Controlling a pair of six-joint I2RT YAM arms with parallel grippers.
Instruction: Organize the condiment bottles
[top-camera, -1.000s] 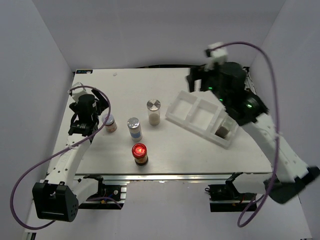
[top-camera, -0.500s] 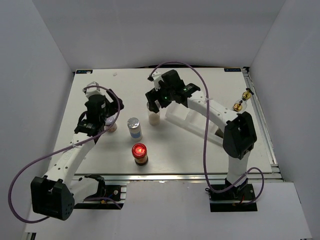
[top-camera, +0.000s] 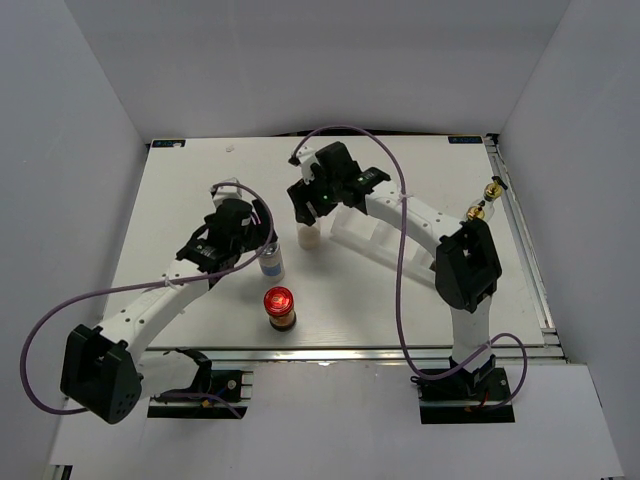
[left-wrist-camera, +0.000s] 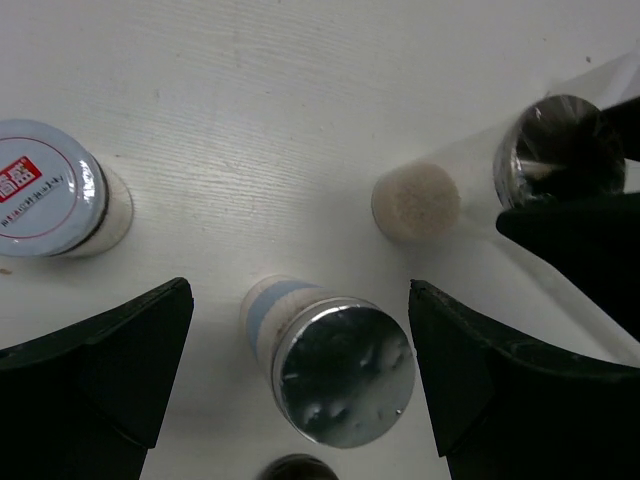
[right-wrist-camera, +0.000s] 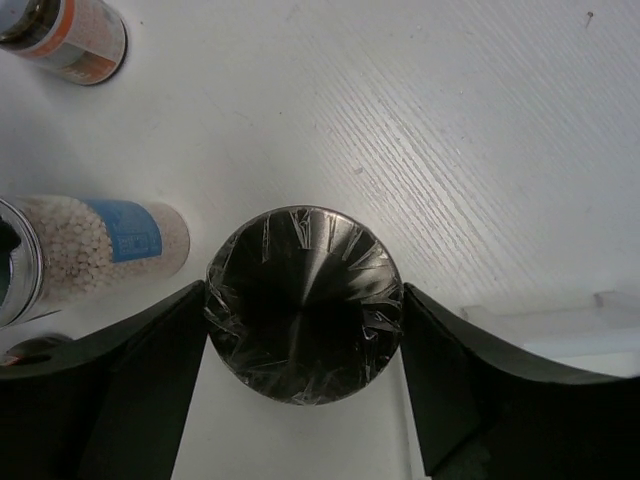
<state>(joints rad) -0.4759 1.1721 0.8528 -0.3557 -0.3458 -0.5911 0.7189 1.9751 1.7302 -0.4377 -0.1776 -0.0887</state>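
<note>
Next, my left gripper will shift right in the top view and lower onto the blue-labelled bottle's silver lid, as that lid sits below it.
My left gripper (top-camera: 262, 250) is open around the blue-labelled silver-lidded bottle (top-camera: 270, 262); in the left wrist view its lid (left-wrist-camera: 345, 375) stands between the fingers (left-wrist-camera: 120, 360) with gaps on both sides. My right gripper (top-camera: 308, 212) is open around the plain silver-lidded jar (top-camera: 308, 237), its jaws on both sides of the lid (right-wrist-camera: 303, 305); the jar stands on the table. The red-lidded jar (top-camera: 279, 308) stands near the front. The small pinkish-lidded jar (left-wrist-camera: 50, 190) stands left of the left gripper. Two gold-topped bottles (top-camera: 484, 200) stand at the right edge.
The white three-compartment tray (top-camera: 385, 240) lies just right of the right gripper, partly under that arm; its corner shows in the right wrist view (right-wrist-camera: 560, 320). The two grippers are close together at mid-table. White walls enclose the table.
My left gripper moved right from the pinkish-lidded jar to the blue-labelled bottle. My right arm swung left from the tray to the plain silver-lidded jar and has stayed there.
</note>
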